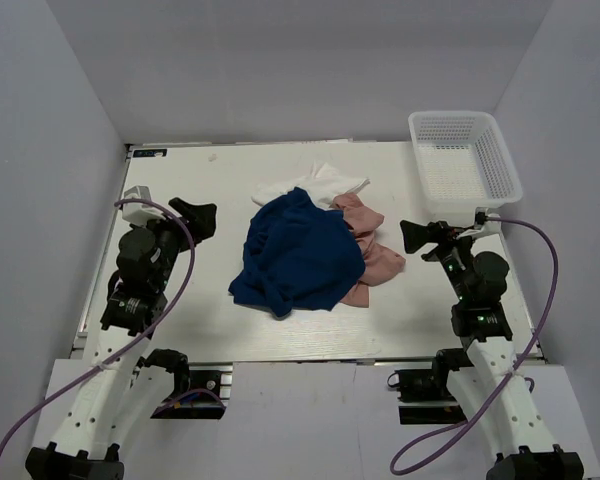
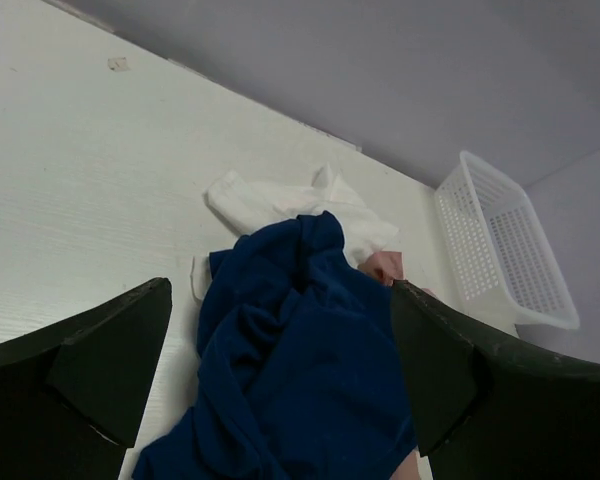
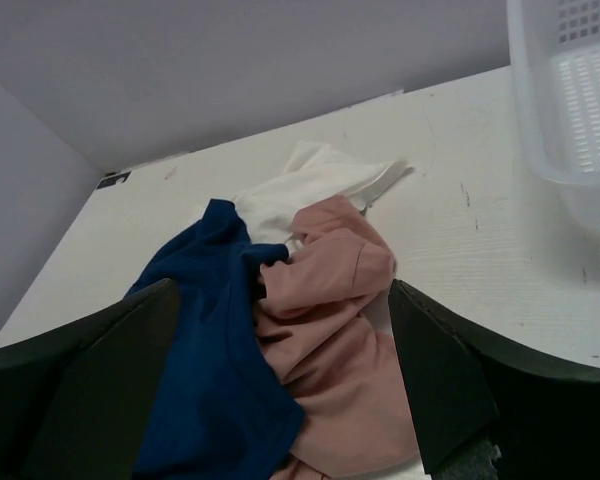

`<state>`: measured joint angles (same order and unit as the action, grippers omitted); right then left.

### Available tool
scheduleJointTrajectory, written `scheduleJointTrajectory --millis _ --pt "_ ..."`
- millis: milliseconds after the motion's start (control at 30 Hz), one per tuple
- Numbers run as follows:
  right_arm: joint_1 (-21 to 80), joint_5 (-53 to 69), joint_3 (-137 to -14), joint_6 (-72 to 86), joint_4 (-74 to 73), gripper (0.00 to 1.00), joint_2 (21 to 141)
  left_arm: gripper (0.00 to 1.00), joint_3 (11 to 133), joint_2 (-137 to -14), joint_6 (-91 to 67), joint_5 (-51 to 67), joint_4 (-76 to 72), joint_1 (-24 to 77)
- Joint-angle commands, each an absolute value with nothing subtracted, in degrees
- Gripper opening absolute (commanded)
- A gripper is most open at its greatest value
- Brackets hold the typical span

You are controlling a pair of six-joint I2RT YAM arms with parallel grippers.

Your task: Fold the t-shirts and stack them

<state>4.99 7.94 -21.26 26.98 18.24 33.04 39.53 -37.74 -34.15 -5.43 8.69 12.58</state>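
Note:
The navy blue t-shirt's near corner [image 1: 245, 289] opposite the pink sticks out clear below, to its left in the top view. My right gripper should cross the heap and go down to that corner.
Three crumpled t-shirts lie in a heap at the table's middle. The navy blue t-shirt [image 1: 298, 256] lies on top, also in the left wrist view [image 2: 300, 350] and the right wrist view [image 3: 205, 340]. The white t-shirt [image 1: 315, 184] sticks out behind it [image 2: 280, 205] [image 3: 315, 185]. The dusty pink t-shirt [image 1: 368, 250] lies on the right side [image 3: 340, 330]; its print is hidden. My left gripper [image 1: 195, 215] is open and empty, left of the heap. My right gripper [image 1: 417, 235] is open and empty, right of the heap.
A white plastic mesh basket [image 1: 465, 157] stands at the back right of the table, also in the left wrist view [image 2: 505, 245] and the right wrist view [image 3: 570, 90]. Grey walls enclose the white table [image 1: 180, 300] on three sides.

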Motion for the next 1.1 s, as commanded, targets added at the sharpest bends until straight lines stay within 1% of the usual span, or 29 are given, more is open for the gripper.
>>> scheduleJointTrajectory --millis 0,100,133,200,267,367,433,467,500,533,567,633,700,733,767,833,867,900,967,1067 --pt "5.0 11.1 -24.7 27.5 12.2 0.90 32.7 1.00 43.3 -38.7 -36.3 -3.3 13.7 12.7" --pt "5.0 6.2 -25.0 28.8 11.5 0.90 32.3 1.00 44.6 -39.4 -36.8 -2.7 14.9 12.7" --pt "5.2 0.8 -23.0 28.7 11.8 0.90 32.8 1.00 44.0 -39.4 -36.8 -1.3 14.9 12.7" --pt "4.9 -4.0 -23.0 28.9 9.7 0.90 33.5 1.00 41.2 -38.5 -36.8 1.4 11.0 12.7" --pt "5.4 -6.8 -25.1 25.8 4.9 0.90 36.2 1.00 39.2 -37.4 -36.8 5.3 8.6 12.7" --pt "5.6 -4.1 -31.0 21.9 -2.0 0.90 41.4 1.00 37.7 -36.7 -36.8 6.9 7.0 12.7" --pt "6.4 1.5 -34.2 20.3 -3.0 0.90 45.8 1.00 37.7 -37.4 -36.8 6.9 8.8 12.7" --pt "8.3 6.8 -35.1 19.9 -3.2 0.90 46.8 1.00 38.3 -38.3 -36.8 6.9 9.3 12.7" --pt "9.3 7.9 -37.3 19.1 -3.3 0.90 48.0 1.00 38.3 -38.8 -36.8 6.9 9.3 12.7" --pt "13.3 8.9 -37.8 18.7 -3.1 0.90 50.5 1.00 38.3 -39.6 -36.8 6.9 10.0 12.7" --pt "15.1 10.2 -38.4 18.3 -2.0 0.90 51.4 1.00 38.3 -39.6 -36.8 6.9 10.0 12.7" --pt "20.8 9.6 -39.9 16.9 -1.8 0.90 55.3 1.00 37.6 -40.8 -36.8 6.9 10.0 12.7" --pt "29.7 6.3 -42.0 15.9 -2.0 0.90 58.4 1.00 37.0 -41.4 -37.4 6.3 10.7 12.7" --pt "32.1 4.8 -42.6 14.9 -1.9 0.90 61.3 1.00 37.0 -41.4 -37.4 6.3 11.8 12.7" --pt "38.9 3.7 -44.0 14.2 -1.9 0.90 63.1 1.00 37.0 -42.1 -38.0 5.7 12.4 12.7" --pt "43.3 0.9 -46.5 11.8 -2.5 0.90 70.5 1.00 37.0 -42.8 -38.0 4.6 14.0 12.7" --pt "49.6 0.3 -48.5 11.0 -2.9 0.90 74.5 1.00 37.7 -43.3 -38.6 3.2 15.8 12.7" --pt "51.7 -4.6 -50.7 10.3 -3.4 0.90 76.4 1.00 37.7 -43.3 -38.6 2.3 16.8 12.7" --pt "56.0 -6.9 -53.2 8.9 -4.7 0.90 82.5 1.00 37.7 -43.3 -41.8 0.4 19.1 12.7" --pt "60.3 -8.3 -55.5 7.1 -2.7 0.90 86.9 1.00 36.9 -43.3 -42.4 1.0 20.3 12.7"
